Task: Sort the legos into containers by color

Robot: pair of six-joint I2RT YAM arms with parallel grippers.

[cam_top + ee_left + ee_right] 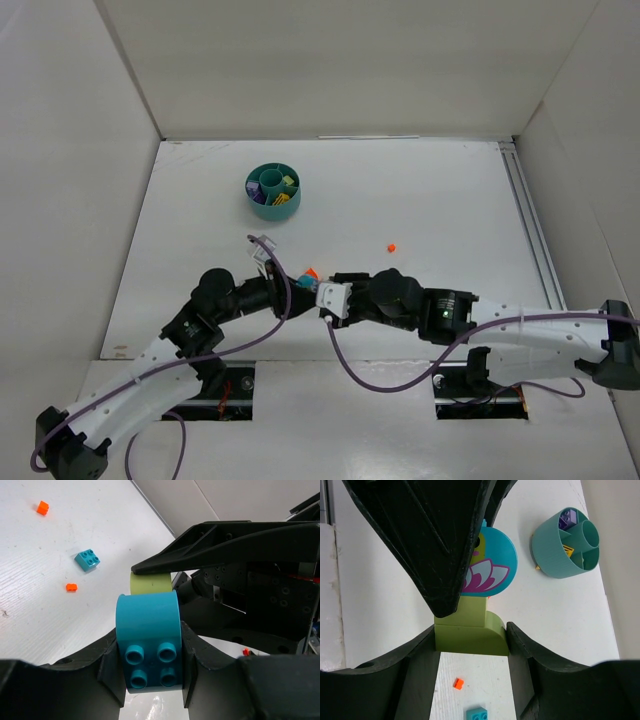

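Observation:
My right gripper holds the lime piece. A lime bit sits in the bowl, so I will move off the teal piece, outward over that bit's section (pixel 289 182), and release the lime piece.
A teal rounded lego (pixel 149 630) with four studs is joined to a lime green lego (pixel 470 630). My left gripper (pixel 149 652) is shut on the teal piece, its fingers pressing both sides. My right gripper (pixel 471 642) is shut on the lime piece. In the top view the two grippers meet tip to tip, the left gripper (pixel 299 283) and the right gripper (pixel 326 297), near the table's front middle. The teal bowl (pixel 256 205) of containers stands at the back left, with purple and yellow bits in its sections. The bowl (pixel 547 550) also shows in the right wrist view.
Loose on the table lie a small teal brick (pixel 87 559) and tiny orange bits (pixel 42 507) (pixel 71 586). Another orange bit (pixel 391 246) sits right of centre. White walls close in the table at the left, back and right.

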